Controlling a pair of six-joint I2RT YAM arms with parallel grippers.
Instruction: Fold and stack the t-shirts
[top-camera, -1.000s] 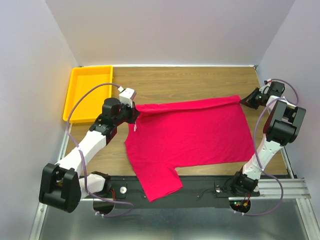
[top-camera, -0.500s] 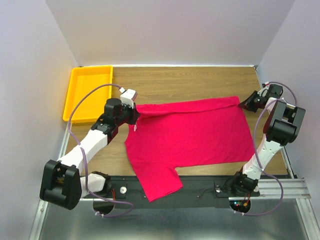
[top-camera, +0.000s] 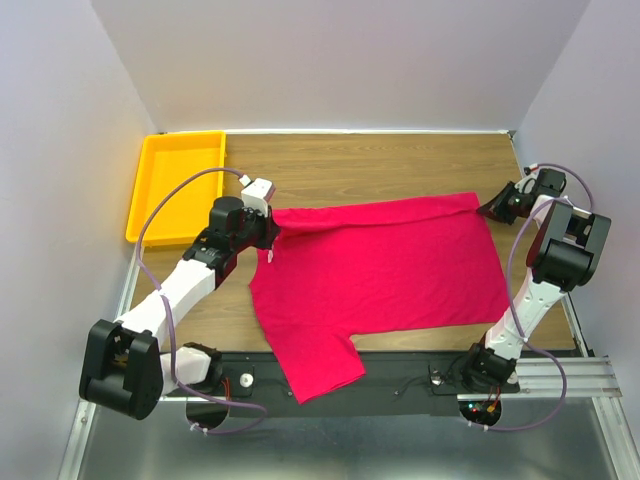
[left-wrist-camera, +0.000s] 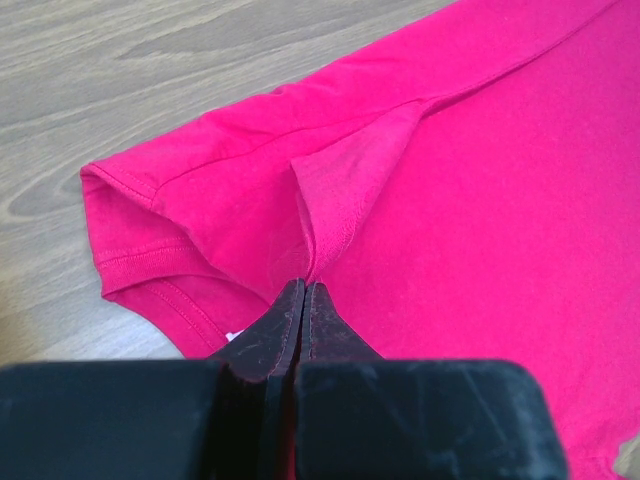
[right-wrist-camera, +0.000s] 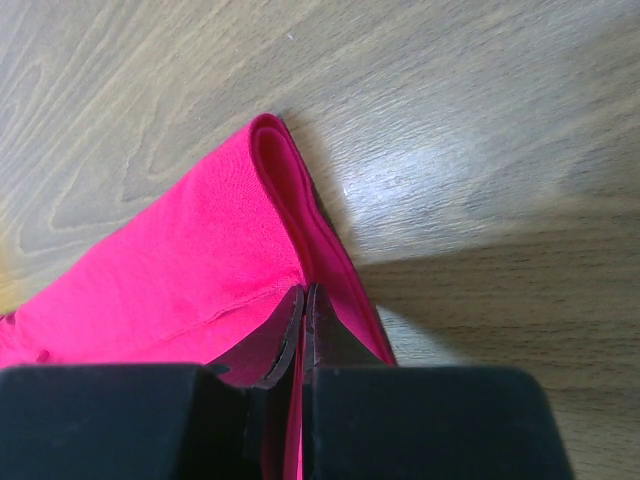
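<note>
The t-shirt's far edge is already turned over, so my left gripper will move slightly toward the t-shirt's small white label (top-camera: 269, 256) (left-wrist-camera: 233, 335) just beside it and let go of the fold.
A crimson t-shirt (top-camera: 385, 265) lies spread across the wooden table, one sleeve (top-camera: 318, 365) hanging over the near edge. My left gripper (top-camera: 270, 228) pinches a fold of the cloth at the shirt's left far corner, by the other sleeve (left-wrist-camera: 150, 240); its jaws are shut on the t-shirt (left-wrist-camera: 480, 200) in the left wrist view. My right gripper (top-camera: 492, 206) is shut on the shirt's far right corner, where the cloth (right-wrist-camera: 200, 270) is doubled over between the jaws. A small white label (top-camera: 269, 256) shows near the left gripper.
A yellow plastic tray (top-camera: 148, 200) sits at the far left of the table. Bare wood (top-camera: 380, 165) runs behind the shirt up to the back wall. Metal rails and cables lie along the near edge (top-camera: 400, 385).
The left arm sank slightly with the shirt's corner during the first half second. The right gripper edged a little toward the near side. Since then nothing has moved.
</note>
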